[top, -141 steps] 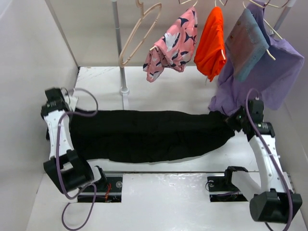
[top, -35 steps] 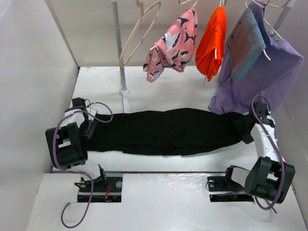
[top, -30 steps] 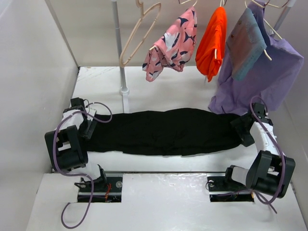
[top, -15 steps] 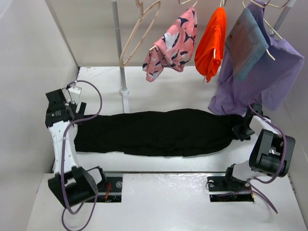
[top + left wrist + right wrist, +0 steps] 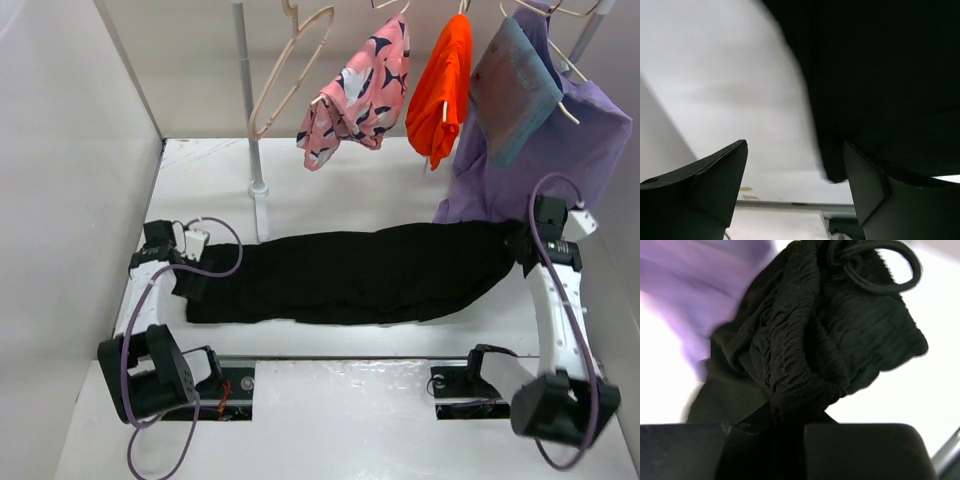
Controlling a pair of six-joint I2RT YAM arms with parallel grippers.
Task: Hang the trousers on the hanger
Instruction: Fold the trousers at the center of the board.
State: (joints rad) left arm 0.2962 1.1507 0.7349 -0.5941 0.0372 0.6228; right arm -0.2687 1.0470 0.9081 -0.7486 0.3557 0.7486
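My right gripper sweeps to the left in the top view next, onto the trousers' leg end, and releases the waistband (image 5: 805, 365) there, since the trousers lie unfolded.
The black trousers (image 5: 360, 275) lie stretched left to right across the white table. At their right end, my right gripper (image 5: 524, 246) is shut on the bunched elastic waistband (image 5: 805, 365), with the drawstring (image 5: 875, 270) looping above it. My left gripper (image 5: 188, 281) stands open at the leg end. In the left wrist view its fingers (image 5: 715, 177) straddle bare table, and the trousers' edge (image 5: 835, 165) lies just inside the right finger. The empty beige hanger (image 5: 290, 70) hangs from the rail at back left, apart from both grippers.
A pink patterned garment (image 5: 355, 95), an orange one (image 5: 440, 85) and a purple one (image 5: 545, 150) hang on their own hangers at the back right. A metal pole (image 5: 250, 100) stands behind the trousers. White walls (image 5: 70, 150) close in the left side and the back.
My right gripper has shut on the waistband and drawn that end to the right. My left arm swung down to the leg end, jaws still open. The trousers shifted slightly right.
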